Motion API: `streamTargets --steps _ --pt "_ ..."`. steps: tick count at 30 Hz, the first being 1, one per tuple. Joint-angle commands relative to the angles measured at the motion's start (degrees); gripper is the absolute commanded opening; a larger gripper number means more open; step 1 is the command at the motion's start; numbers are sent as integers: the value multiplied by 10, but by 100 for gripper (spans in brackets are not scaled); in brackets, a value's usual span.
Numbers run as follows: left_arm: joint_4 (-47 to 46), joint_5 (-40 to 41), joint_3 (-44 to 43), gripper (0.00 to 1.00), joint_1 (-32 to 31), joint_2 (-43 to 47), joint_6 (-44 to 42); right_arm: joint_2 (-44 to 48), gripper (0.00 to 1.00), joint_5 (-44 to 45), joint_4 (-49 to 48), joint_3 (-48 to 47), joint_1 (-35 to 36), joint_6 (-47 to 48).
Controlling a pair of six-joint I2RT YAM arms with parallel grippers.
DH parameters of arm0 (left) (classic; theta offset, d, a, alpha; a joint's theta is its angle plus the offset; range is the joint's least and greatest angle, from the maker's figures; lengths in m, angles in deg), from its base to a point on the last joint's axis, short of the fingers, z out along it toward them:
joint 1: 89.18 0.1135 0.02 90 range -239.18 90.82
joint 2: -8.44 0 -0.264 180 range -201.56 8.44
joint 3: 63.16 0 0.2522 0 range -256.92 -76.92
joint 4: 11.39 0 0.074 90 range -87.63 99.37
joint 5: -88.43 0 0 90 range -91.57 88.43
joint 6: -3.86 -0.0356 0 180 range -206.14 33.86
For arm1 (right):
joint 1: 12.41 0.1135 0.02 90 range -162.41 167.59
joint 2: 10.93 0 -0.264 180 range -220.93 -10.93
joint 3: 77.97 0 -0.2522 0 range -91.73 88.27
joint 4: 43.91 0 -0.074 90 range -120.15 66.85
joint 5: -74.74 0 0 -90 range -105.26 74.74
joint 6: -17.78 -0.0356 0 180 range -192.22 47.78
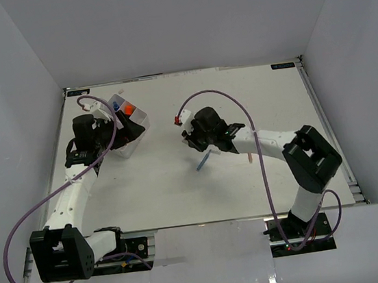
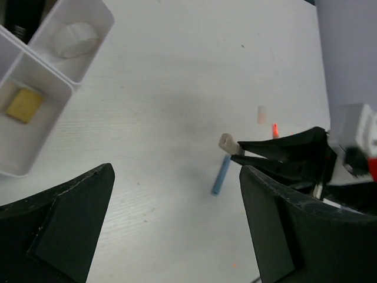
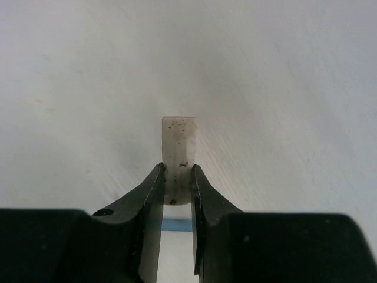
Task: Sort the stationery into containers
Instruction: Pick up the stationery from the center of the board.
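Note:
I will move my left gripper away from the tray (image 1: pixel 143 121) and onto the loose end of the white eraser, because that end sticks out past the fingers of my right gripper.
My right gripper (image 3: pixel 178 171) is shut on a small white eraser (image 3: pixel 178 141), which sticks out past the fingertips well above the table. From the left wrist view the same eraser (image 2: pixel 227 141) shows at the tip of the right gripper (image 2: pixel 238 151). A thin blue pen (image 1: pixel 204 160) lies on the table right under that gripper. The white divided tray (image 1: pixel 143 121) stands at the back left. My left gripper (image 1: pixel 115 128) hovers beside it, wide open (image 2: pixel 177 206) with nothing between its fingers.
The tray (image 2: pixel 70 88) holds a yellowish eraser (image 2: pixel 23 105), a clear tape ring (image 2: pixel 73 38), and an orange-capped highlighter (image 1: pixel 128 109) beside a blue-capped item (image 1: pixel 115 105). A small pinkish item (image 1: pixel 248 156) lies right of the blue pen. White walls enclose the table.

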Motion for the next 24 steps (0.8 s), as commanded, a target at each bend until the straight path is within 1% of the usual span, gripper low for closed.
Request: streamTargets --steps 1,2,5,7,8,11,13,15,24 --pt "-7 -85 -12 98 -19 4 46 98 8 -3 -111 27 57 -6" --pt "-7 -86 -12 98 -27 7 57 107 8 -1 -138 34 76 -9" --pt "-5 -84 -9 96 -61 12 79 137 8 11 -181 50 112 -13" --pt "-4 -83 -8 94 -75 17 87 148 8 25 -192 52 128 -13" --pt "-4 -79 -8 93 -92 19 91 150 8 29 -196 52 140 -12" --pt "-2 -67 -7 85 -115 30 101 154 8 35 -208 51 152 -11" --pt "2 -67 -5 75 -120 36 104 157 8 35 -211 51 158 -12" --pt "8 -68 -5 70 -125 41 105 158 8 52 -216 53 159 -14" --pt "26 -54 4 63 -127 76 101 166 8 72 -225 65 158 -19"
